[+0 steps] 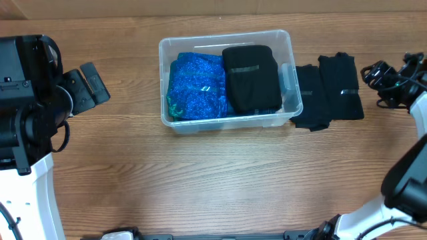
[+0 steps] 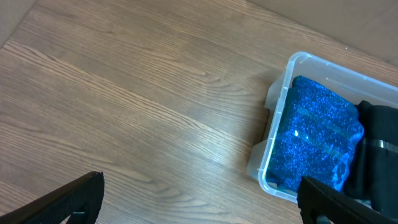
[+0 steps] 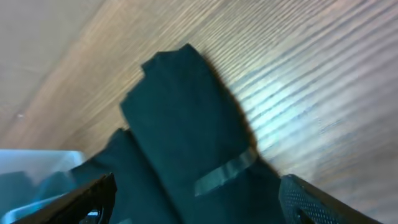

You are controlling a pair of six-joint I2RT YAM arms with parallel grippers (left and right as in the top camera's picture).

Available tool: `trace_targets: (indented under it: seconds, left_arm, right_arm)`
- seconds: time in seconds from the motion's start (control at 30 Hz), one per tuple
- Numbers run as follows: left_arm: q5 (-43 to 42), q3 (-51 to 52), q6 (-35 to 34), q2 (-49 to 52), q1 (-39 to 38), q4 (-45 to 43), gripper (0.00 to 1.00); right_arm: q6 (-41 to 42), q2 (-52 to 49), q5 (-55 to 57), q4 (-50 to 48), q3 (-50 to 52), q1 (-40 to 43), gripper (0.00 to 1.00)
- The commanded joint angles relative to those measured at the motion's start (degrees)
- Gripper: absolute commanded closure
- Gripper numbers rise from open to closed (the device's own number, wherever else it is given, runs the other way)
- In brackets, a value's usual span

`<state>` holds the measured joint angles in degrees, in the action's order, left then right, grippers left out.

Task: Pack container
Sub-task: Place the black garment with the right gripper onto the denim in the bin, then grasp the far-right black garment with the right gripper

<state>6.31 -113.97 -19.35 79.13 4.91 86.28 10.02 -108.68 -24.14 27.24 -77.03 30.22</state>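
Observation:
The right gripper goes left in the overhead view and down onto the outer black garment's middle next, which lies below it, still outside the container.
The clear plastic container stands at the table's middle back. It holds a sparkly blue folded cloth on its left and a black folded garment on its right. Two more black folded garments lie on the table just right of it, also in the right wrist view. My left gripper is open and empty, well left of the container. My right gripper is open, just right of the black garments, its fingers spread over them.
The wooden table extends in front of the container. The arm bases stand at the front edge.

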Motion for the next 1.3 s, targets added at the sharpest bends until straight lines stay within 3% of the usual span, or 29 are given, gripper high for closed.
trace_targets:
  seconds: [0.0, 0.37, 0.5, 0.67, 0.77, 0.83, 0.87, 1.03, 1.27]
  left_arm:
    - [0.7, -0.17, 0.04, -0.07, -0.02, 0.09, 0.0]
    - [0.72, -0.17, 0.04, -0.07, -0.02, 0.09, 0.0]
    - [0.72, -0.17, 0.04, -0.07, 0.0, 0.11, 0.0]
    - [0.7, -0.17, 0.04, -0.07, -0.02, 0.09, 0.0]
    - [0.72, -0.17, 0.04, -0.07, 0.0, 0.09, 0.0]
    - [0.72, -0.17, 0.04, -0.07, 0.0, 0.09, 0.0]
    - [0.7, -0.17, 0.04, -0.07, -0.02, 0.11, 0.0]
    - [0.72, -0.17, 0.04, -0.07, -0.02, 0.09, 0.0]
    - [0.72, -0.17, 0.04, -0.07, -0.02, 0.09, 0.0]
  right_arm:
    - [-1.92, -3.93, 0.09, -3.58, -0.24, -0.31, 0.12]
    - [0.04, -12.7, -0.15, -6.43, -0.22, -3.91, 0.12]
    - [0.04, -12.92, -0.07, -5.7, -0.22, -7.37, 0.32]
    - [0.09, -12.96, 5.66, -3.8, -0.2, -8.52, 0.26]
    - [-1.99, -12.96, 3.52, -0.9, -0.2, -7.23, 0.52]
    - [-1.95, -12.85, 3.5, 1.14, -0.31, -6.78, 0.83]
    - [-1.97, -12.52, 3.54, 2.27, -0.5, -6.54, 0.88]
    - [-1.88, -2.78, 3.48, 12.7, -4.98, -5.49, 0.94]
    - [3.96, 20.92, -3.74, 23.15, -8.87, -11.72, 0.95]
